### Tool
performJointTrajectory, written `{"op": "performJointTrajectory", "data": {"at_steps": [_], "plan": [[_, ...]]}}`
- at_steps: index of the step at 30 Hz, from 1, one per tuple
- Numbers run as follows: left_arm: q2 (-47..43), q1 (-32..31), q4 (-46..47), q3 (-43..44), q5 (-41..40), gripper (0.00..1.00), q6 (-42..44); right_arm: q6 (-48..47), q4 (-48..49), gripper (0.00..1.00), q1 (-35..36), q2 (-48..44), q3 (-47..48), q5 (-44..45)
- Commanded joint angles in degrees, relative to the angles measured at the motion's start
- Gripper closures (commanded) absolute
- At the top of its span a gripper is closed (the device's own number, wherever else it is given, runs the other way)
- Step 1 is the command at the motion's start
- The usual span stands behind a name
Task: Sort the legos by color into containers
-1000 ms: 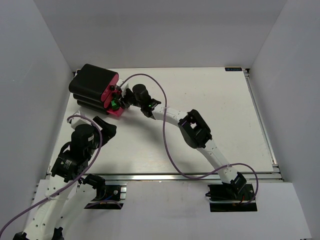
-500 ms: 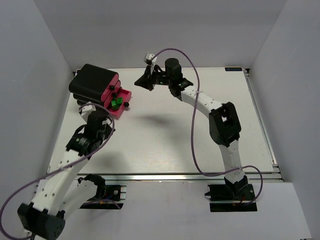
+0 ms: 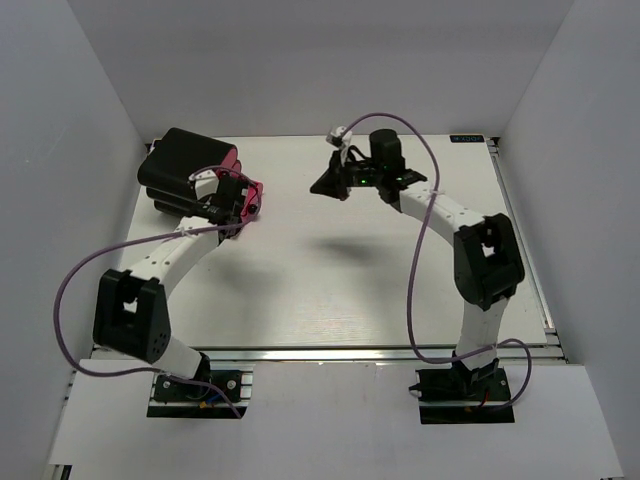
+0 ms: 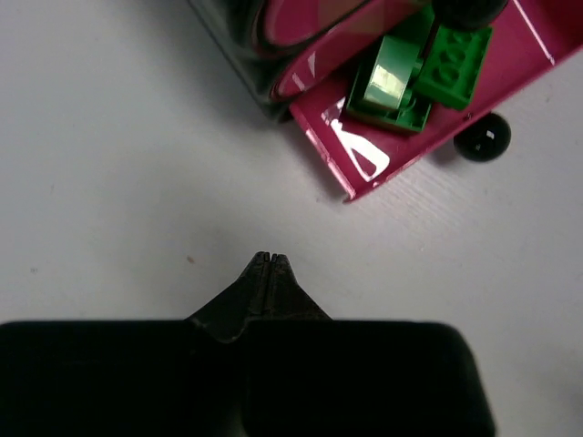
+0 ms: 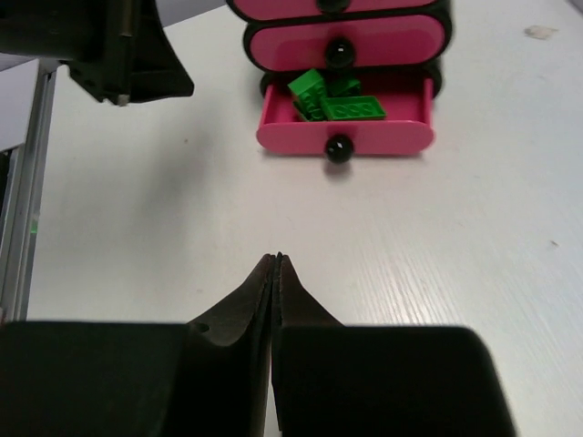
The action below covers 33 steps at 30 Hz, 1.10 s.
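Observation:
I should next move my left gripper outward, beside the black knob above the green legos, and open its closed, empty fingers.
The containers are pink drawers in a black cabinet [image 3: 185, 165]. Its bottom drawer [image 5: 344, 135] stands pulled out and holds a few green legos [image 5: 332, 105], also seen as green legos [image 4: 401, 82] in the left wrist view. No other legos show. My left gripper [image 4: 269, 258] is shut and empty, low over the table just short of the drawer's corner [image 4: 351, 187]. In the top view the left gripper [image 3: 240, 208] covers the drawer. My right gripper [image 5: 276, 259] is shut and empty, well back from the cabinet and facing it; from above the right gripper [image 3: 320, 187] hangs over the table's far middle.
Two upper pink drawers [image 5: 346, 41] are closed, each with a black knob. The open drawer's knob [image 5: 339, 148] sticks out toward my right gripper. The left arm's head [image 5: 118, 50] shows at the top left of the right wrist view. White walls surround the table [image 3: 330, 270].
Both grippers have shut. The right arm drew back from the open drawer to the right. The left arm swung from the near left up to the drawer.

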Motion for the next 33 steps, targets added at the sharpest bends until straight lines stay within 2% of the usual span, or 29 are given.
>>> {"op": "performJointTrajectory", "data": {"at_steps": [1, 5, 12, 18, 22, 33], "plan": [[3.73, 0.84, 5.15, 4.61, -4.66, 1.00, 4.04, -1.18, 0.35, 1.00, -2.36, -6.09, -3.23, -1.56], [10.85, 0.84, 5.43, 10.92, -5.89, 1.00, 5.01, -1.27, 0.08, 1.00, -5.08, -9.34, -6.40, -2.26], [23.07, 0.84, 1.73, 19.90, -11.77, 1.00, 0.97, 0.49, 0.61, 1.00, -8.07, -11.55, -9.66, -2.44], [27.82, -0.31, 0.95, 23.94, -19.33, 1.00, 0.53, 0.58, 0.08, 1.00, -10.36, -12.34, -10.54, -2.79], [30.11, -0.31, -4.41, 26.85, -22.93, 1.00, -2.46, 0.31, -0.36, 1.00, -11.32, -12.08, -10.19, -2.62], [32.31, -0.31, -3.89, 25.09, -21.45, 1.00, -2.72, 1.19, -0.97, 1.00, -12.73, -10.32, -7.64, -2.88]]}}
